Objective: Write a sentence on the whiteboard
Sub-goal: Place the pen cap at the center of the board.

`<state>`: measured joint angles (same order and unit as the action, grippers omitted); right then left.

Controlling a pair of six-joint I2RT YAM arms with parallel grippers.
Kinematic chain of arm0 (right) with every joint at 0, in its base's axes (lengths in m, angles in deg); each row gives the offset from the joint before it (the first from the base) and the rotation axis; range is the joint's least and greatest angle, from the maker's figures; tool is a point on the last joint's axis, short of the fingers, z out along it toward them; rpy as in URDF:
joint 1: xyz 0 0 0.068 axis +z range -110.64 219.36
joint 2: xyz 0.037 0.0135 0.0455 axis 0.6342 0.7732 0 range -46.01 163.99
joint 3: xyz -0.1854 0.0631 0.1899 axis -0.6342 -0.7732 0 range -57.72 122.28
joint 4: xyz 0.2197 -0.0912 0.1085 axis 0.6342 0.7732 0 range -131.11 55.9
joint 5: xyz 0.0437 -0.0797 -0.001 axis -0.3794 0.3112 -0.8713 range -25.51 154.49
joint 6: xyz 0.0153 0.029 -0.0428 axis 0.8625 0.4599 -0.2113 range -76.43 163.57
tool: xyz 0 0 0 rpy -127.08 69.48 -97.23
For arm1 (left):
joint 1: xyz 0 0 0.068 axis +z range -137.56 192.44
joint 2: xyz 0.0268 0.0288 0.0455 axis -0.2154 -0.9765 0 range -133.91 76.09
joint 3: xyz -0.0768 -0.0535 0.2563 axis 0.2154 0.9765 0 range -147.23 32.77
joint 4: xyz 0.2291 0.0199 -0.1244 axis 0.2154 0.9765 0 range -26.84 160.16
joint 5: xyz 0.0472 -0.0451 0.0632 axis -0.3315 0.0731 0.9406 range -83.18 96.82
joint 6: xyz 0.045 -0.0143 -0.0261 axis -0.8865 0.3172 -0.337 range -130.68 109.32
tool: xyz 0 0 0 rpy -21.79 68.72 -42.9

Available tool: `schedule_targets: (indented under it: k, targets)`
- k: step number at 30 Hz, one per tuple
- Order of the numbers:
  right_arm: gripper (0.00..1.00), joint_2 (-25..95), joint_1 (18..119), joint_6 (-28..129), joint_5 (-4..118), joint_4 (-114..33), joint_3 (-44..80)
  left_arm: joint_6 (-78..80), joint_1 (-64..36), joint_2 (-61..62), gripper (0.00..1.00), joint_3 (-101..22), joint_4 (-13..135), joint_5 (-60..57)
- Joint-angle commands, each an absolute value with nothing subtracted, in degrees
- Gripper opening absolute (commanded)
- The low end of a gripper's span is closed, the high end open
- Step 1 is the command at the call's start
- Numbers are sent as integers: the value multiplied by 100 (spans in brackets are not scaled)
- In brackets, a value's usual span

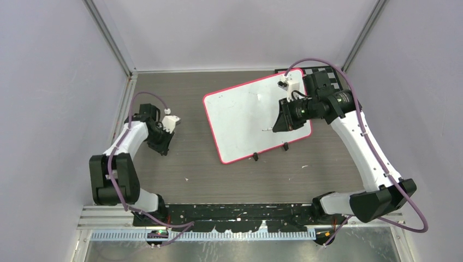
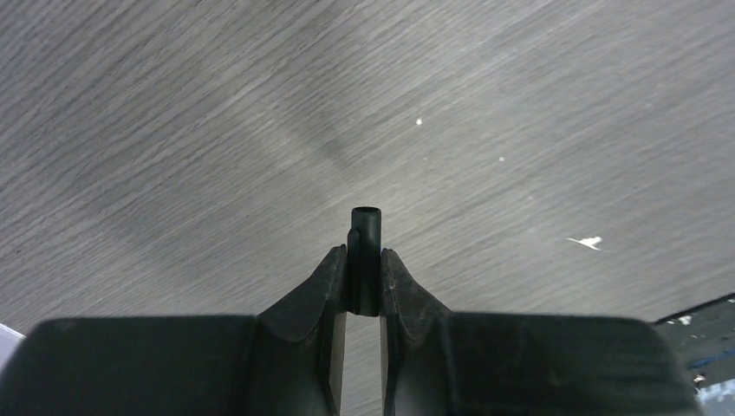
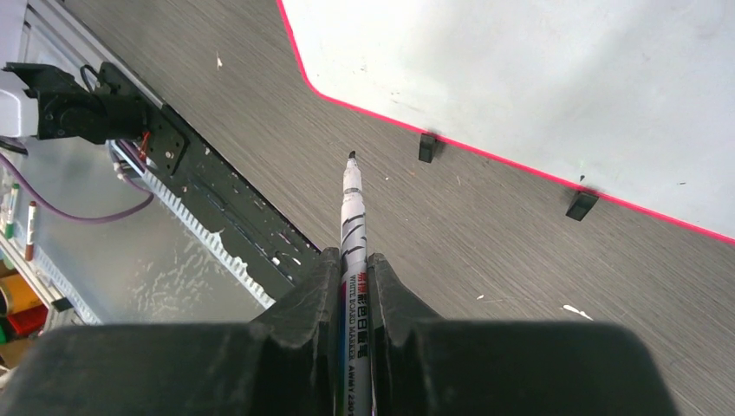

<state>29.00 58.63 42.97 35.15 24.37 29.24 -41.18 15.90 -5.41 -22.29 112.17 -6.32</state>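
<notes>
The right gripper's marker already has its cap off, so the left gripper will next go almost straight down to the table to let go of the black marker cap [image 2: 366, 247].
The whiteboard [image 1: 245, 117], white with a pink-red rim, lies tilted on the table at centre right. It also shows in the right wrist view [image 3: 520, 69]. Two black clips [image 1: 255, 156] sit on its near edge. I see no legible sentence on it, only faint marks. My right gripper [image 1: 277, 124] hovers over the board's right part, shut on a whiteboard marker [image 3: 351, 208] with its cap off and its tip [image 1: 266, 130] pointing left. My left gripper [image 1: 165, 148] is over bare table at the left, shut on a black marker cap [image 2: 366, 247].
A black-and-white checkerboard [image 1: 322, 71] peeks out behind the board at the back right. A white toothed rail [image 1: 240, 210] runs along the near table edge between the arm bases. Grey walls close off the left, right and back. Small white flecks [image 2: 589, 243] lie on the wood.
</notes>
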Motion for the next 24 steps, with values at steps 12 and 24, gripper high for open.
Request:
schedule_targets:
  k: [12,24]
  targets:
    - [0,2872,5998,3967,3084,1981,2824,-4101,1009,-1753,13,-2031,10337,353]
    - [0,2997,6092,3772,3418,1721,2890,-3989,866,-1440,49,-2229,11086,-441]
